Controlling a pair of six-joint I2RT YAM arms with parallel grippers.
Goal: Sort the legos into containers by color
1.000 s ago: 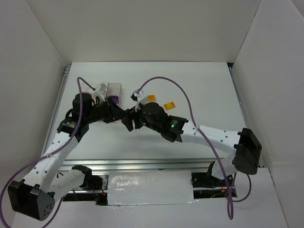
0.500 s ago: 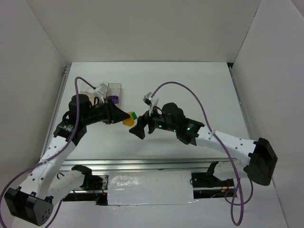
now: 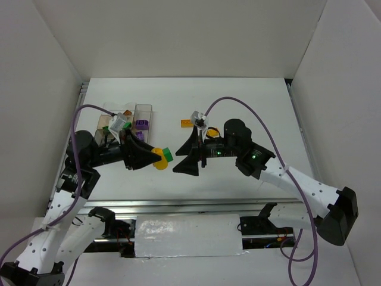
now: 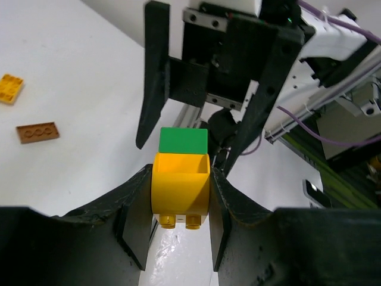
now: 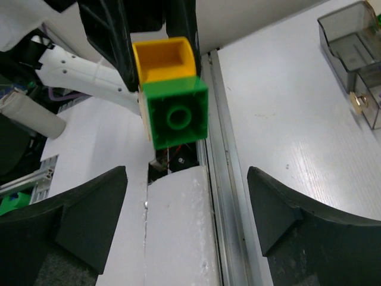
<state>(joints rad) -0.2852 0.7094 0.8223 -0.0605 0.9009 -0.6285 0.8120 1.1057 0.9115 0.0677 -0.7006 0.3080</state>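
Note:
I should move my left gripper left in the top view and lower it over the gray container to release the yellow brick (image 4: 180,187), as that container is empty.
My left gripper (image 3: 157,157) is shut on a yellow brick (image 4: 180,187) that has a green brick (image 4: 183,141) stuck to its far end, and holds the pair above the table. The pair also shows in the top view (image 3: 162,157) and in the right wrist view, green (image 5: 177,116) in front of yellow (image 5: 164,58). My right gripper (image 3: 182,156) is wide open and faces the green end, a short gap away, touching nothing. The clear containers (image 3: 143,111) stand at the back left, with a purple brick (image 3: 141,124) inside one.
An orange plate brick (image 3: 187,123) lies on the table behind my right gripper. The left wrist view shows a yellow plate (image 4: 11,88) and a brownish plate (image 4: 37,131) on the white table. The metal rail (image 5: 229,196) runs along the table's near edge.
The two grippers have drawn apart. My left gripper has risen with the yellow and green pair, and my right gripper has moved right and stands open.

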